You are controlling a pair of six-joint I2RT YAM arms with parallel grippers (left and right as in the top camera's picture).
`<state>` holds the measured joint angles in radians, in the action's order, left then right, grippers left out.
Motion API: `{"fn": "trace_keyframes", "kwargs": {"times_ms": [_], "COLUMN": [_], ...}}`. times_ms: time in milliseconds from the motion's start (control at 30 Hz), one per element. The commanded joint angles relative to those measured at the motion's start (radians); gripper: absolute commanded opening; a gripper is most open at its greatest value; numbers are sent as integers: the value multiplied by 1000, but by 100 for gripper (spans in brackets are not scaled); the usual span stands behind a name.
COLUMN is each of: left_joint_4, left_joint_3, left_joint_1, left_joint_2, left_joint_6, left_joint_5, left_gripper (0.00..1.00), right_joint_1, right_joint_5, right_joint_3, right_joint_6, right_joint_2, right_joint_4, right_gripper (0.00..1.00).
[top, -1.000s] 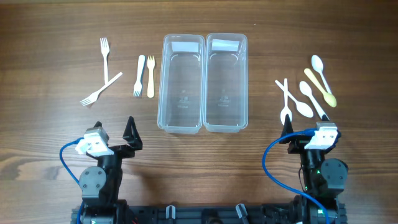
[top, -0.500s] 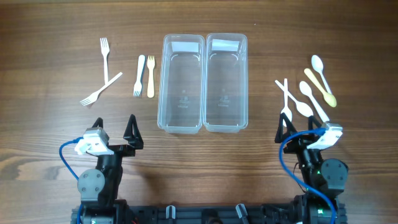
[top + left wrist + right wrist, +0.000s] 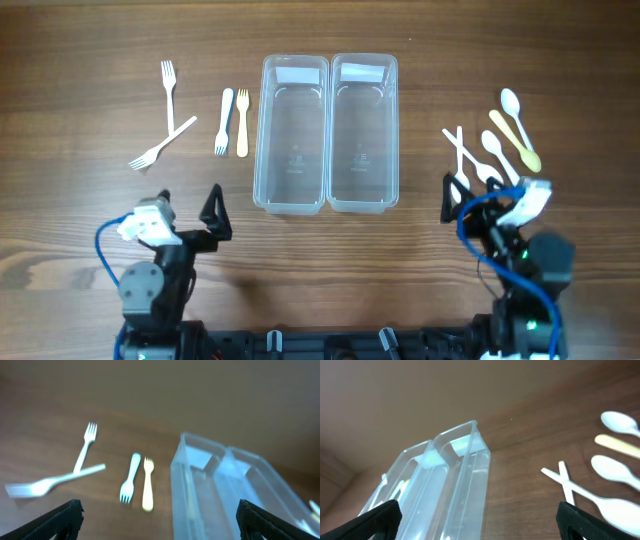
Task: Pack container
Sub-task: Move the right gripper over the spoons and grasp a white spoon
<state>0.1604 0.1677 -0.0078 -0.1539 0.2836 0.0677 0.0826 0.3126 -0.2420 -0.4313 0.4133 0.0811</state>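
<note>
The white spoon lies on another. Next, my right gripper moves outward, then down onto the white spoon's handle near its bowl (image 3: pixel 475 159) (image 3: pixel 588 494), fingers tilting toward the table.
Two clear empty containers stand side by side at the table's middle, the left one (image 3: pixel 292 135) and the right one (image 3: pixel 364 135). Left of them lie two crossed white forks (image 3: pixel 165 122), a pale fork (image 3: pixel 224 122) and a yellow fork (image 3: pixel 242 124). To the right lie a white spoon (image 3: pixel 511 103), a yellow spoon (image 3: pixel 516 140) and more white spoons (image 3: pixel 488 158). My left gripper (image 3: pixel 186 205) is open and empty, near the front, short of the forks. My right gripper (image 3: pixel 485 195) is open and empty, just in front of the spoons.
The left wrist view shows the forks (image 3: pixel 131 477) and the containers (image 3: pixel 200 495) beyond my open fingers (image 3: pixel 160 520). The right wrist view shows the containers (image 3: pixel 465 480) and the spoons (image 3: pixel 615 470) beyond open fingers (image 3: pixel 480 522). Blue cables loop beside both grippers.
My right arm has risen and moved forward toward the spoons. My left arm has shifted only slightly. Nothing on the table has moved.
</note>
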Motion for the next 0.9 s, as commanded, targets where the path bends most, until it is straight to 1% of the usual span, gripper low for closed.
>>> {"fn": "trace_keyframes", "kwargs": {"times_ms": [0, 33, 67, 167, 233, 367, 433, 500, 600, 733, 833, 867], "left_joint_4": [31, 49, 90, 172, 224, 296, 323, 350, 375, 375, 375, 375], "left_joint_3": [156, 190, 254, 375, 463, 623, 700, 763, 821, 827, 827, 827], "left_joint_1": [6, 6, 6, 6, 6, 6, 6, 6, 6, 6, 6, 6], "left_joint_2": [-146, -193, -277, -428, -531, -719, -810, -885, -972, -1025, -1048, -1054], "left_joint_6": [-32, -62, -88, -121, -124, -126, -159, -176, -176, -176, -176, -176], "left_joint_5": [-62, -63, -68, -82, -99, -145, -145, -148, -149, -150, -167, -167], "left_gripper": [100, 100, 100, 100, 100, 100, 100, 100, 100, 100, 100, 100], "right_joint_1": [-4, -4, -4, -4, -2, 17, 29, 37, 48, 53, 53, 53], "right_joint_5": [-20, -20, -21, -29, -40, -46, -47, -47, -48, -121, -137, -146], "right_joint_3": [-217, -275, -381, -582, -713, -924, -999, -1038, -1042, -1041, -1041, -1041], "right_joint_6": [101, 111, 132, 195, 234, 277, 314, 368, 463, 601, 623, 650], "right_joint_2": [248, 315, 427, 621, 744, 932, 1000, 1043, 1065, 1087, 1125, 1144], "right_joint_4": [64, 92, 151, 282, 373, 520, 574, 607, 633, 692, 707, 713], "right_gripper": [100, 100, 100, 100, 100, 100, 100, 100, 100, 100, 100, 100]}}
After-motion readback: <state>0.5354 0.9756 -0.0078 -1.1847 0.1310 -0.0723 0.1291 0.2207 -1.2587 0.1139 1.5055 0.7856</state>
